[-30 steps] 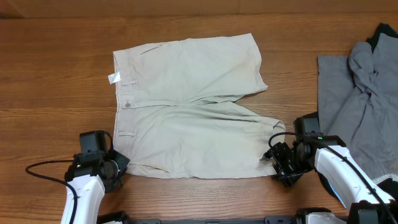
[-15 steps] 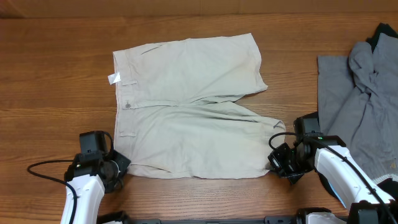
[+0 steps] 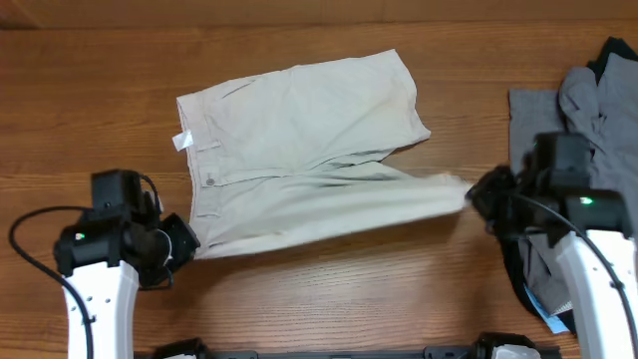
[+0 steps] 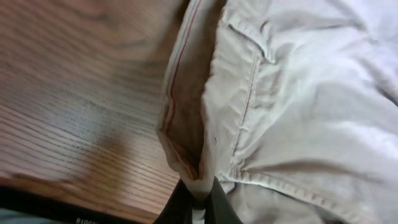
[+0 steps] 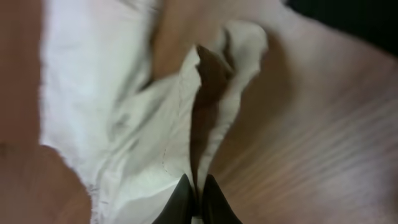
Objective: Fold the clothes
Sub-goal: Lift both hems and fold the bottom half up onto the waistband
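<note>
My left gripper carries the near waistband corner outward toward the far waistband corner (image 3: 189, 105) next and releases, as the far one lies flat outward of the gripper, past the white tag.
The clothes in hand are beige shorts (image 3: 309, 140), spread across the middle of the table with the waistband to the left and a small white tag (image 3: 180, 140) at its edge. My left gripper (image 3: 181, 242) is shut on the near waistband corner (image 4: 199, 177). My right gripper (image 3: 474, 194) is shut on the hem of the near leg (image 5: 199, 168). Both hold their corners lifted off the table, so the near edge hangs taut between them. The far leg (image 3: 379, 100) still lies flat.
A pile of grey garments (image 3: 573, 140) lies at the right edge, with a black piece (image 3: 618, 52) at the far right corner. My right arm (image 3: 588, 249) reaches over that pile. Bare wood (image 3: 90, 110) shows to the left and behind the shorts.
The right gripper closed on the leg hem. Both grippers then rose and drew back from the front edge, lifting the near side of the shorts; the near edge now hangs stretched and blurred.
</note>
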`<state>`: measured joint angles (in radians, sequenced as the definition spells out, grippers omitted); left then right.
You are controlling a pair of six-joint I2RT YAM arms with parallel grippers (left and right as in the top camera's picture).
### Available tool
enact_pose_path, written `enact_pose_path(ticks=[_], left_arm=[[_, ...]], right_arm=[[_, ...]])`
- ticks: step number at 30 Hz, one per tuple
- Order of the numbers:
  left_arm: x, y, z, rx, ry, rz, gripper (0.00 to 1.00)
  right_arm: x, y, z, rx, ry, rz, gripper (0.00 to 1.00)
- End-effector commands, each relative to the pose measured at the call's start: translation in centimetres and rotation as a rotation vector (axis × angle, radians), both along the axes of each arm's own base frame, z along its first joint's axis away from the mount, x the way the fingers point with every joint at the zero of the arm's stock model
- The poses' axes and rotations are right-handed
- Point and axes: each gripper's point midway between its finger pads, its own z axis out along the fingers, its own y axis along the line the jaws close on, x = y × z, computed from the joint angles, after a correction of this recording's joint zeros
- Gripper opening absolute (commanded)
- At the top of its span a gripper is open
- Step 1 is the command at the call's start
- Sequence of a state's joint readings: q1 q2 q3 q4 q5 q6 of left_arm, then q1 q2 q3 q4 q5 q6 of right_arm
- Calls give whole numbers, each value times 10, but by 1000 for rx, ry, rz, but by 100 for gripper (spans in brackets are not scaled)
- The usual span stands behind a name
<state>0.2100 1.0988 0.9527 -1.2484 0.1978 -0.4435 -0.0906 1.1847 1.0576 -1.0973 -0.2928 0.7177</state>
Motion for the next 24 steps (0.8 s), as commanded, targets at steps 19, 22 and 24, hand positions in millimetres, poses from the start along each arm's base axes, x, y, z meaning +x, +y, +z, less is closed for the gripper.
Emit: enact_pose_path(ticks=[19, 22, 24], left_arm=[[48, 34, 48, 122, -253, 206, 4], [73, 44, 48, 140, -303, 252, 4], [91, 50, 47, 152, -334, 264, 4]], right_arm=[[121, -33, 96, -333, -385, 241, 4], [146, -31, 86, -333, -363, 274, 4], [163, -27, 79, -343, -366, 309, 4]])
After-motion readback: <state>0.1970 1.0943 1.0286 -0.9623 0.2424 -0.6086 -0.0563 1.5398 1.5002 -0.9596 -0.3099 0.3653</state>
